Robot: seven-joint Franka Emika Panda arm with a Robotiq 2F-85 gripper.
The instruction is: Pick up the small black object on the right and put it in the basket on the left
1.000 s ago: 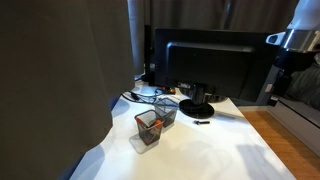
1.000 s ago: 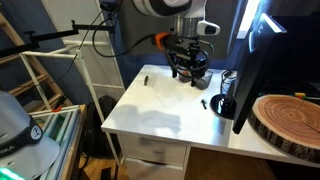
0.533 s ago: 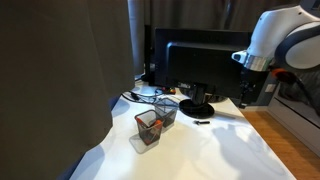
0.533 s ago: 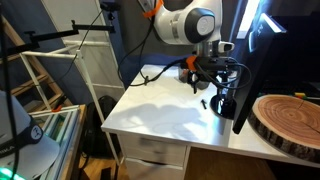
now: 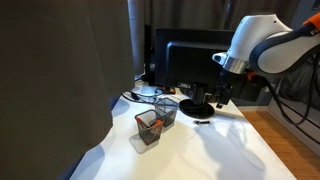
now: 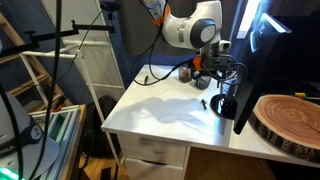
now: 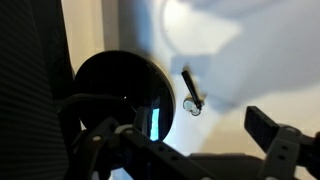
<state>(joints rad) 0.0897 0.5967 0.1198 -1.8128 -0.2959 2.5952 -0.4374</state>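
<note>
The small black object (image 5: 203, 122) (image 7: 192, 90) lies flat on the tabletop. My open gripper will next go down toward the round monitor stand base and onto the middle of the object.
The small black object (image 5: 201, 121) lies flat on the white table (image 5: 215, 155), just in front of the round monitor stand base (image 5: 196, 108). It also shows in an exterior view (image 6: 204, 102) and in the wrist view (image 7: 189, 87), where it is a thin dark stick with a shiny end. My gripper (image 5: 221, 99) hangs open and empty above and slightly beside it; its fingers (image 7: 185, 140) stand wide apart. Two mesh baskets (image 5: 147, 129) (image 5: 165, 110) stand to the left, one holding something reddish.
A black monitor (image 5: 205, 62) stands at the back of the table, with cables (image 5: 140, 95) behind the baskets. A dark curtain (image 5: 55, 80) fills the left side. A round wooden slab (image 6: 290, 120) lies near the monitor. A shelf frame (image 6: 40, 80) stands beside the table.
The arm has swung in from the right and come down toward the monitor stand. The gripper now hangs over the small black object. Nothing on the table has moved.
</note>
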